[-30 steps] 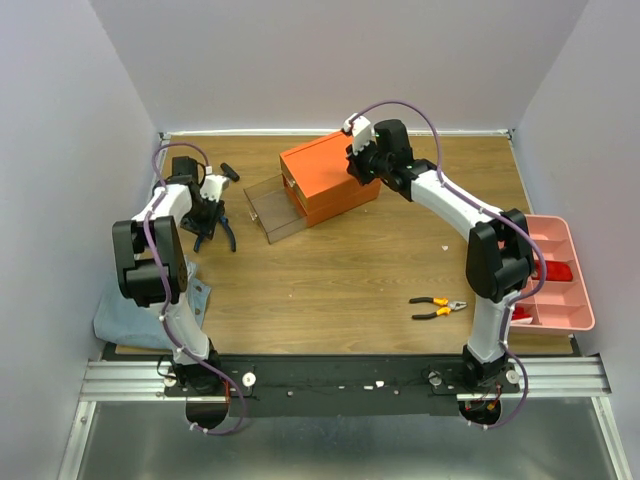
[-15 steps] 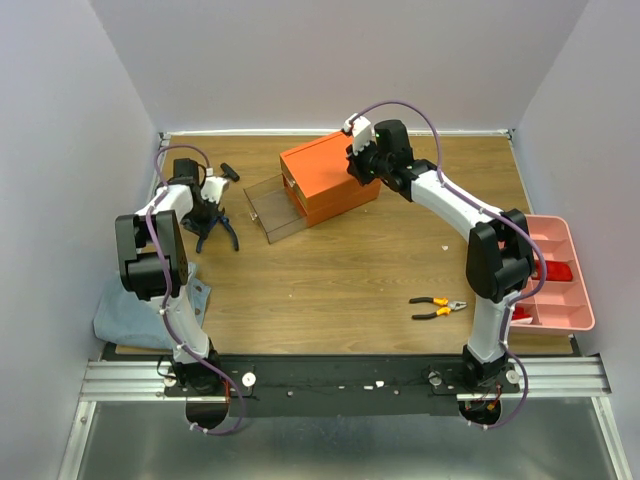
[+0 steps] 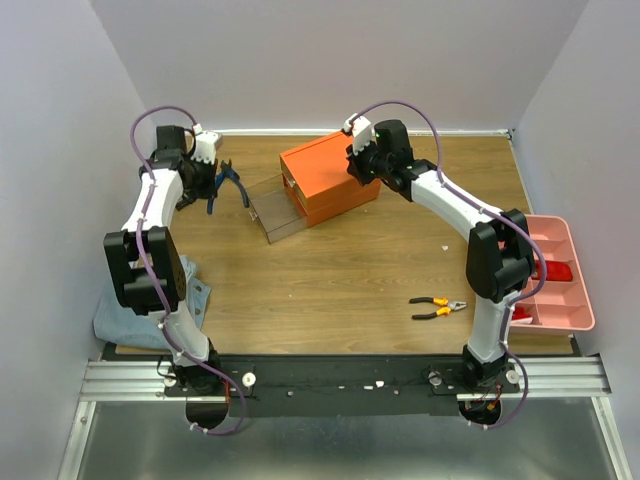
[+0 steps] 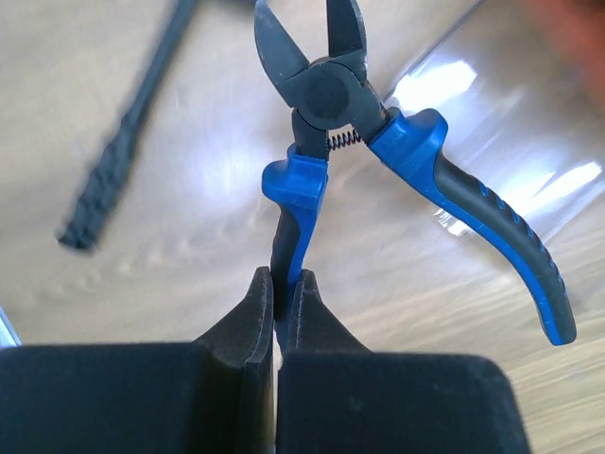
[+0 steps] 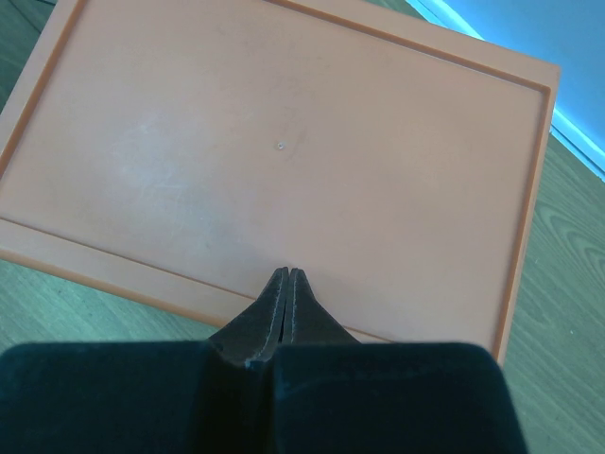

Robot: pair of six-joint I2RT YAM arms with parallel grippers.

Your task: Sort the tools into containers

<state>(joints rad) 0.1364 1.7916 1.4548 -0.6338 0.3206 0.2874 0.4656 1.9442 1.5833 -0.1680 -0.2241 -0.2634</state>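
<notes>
My left gripper carries the pliers over, lowers and releases them next, since the open clear drawer stands empty below it, to its right in the top view.
My left gripper is shut on one handle of the blue-handled pliers, which hang above the table with their other handle spread out to the right. From above, the left gripper and the pliers are at the back left, just left of the pulled-out clear drawer. That drawer belongs to the orange box. My right gripper is shut and empty over the box lid. A black T-handle tool lies blurred on the wood below the pliers.
Orange-handled pliers lie on the table at the near right. The pink tray sits at the right edge with a red tool in it. A grey-blue cloth lies at the near left by the left arm's base.
My left gripper closed on the blue-handled pliers, lifted them off the table and carried them toward the back. The right arm has not moved.
</notes>
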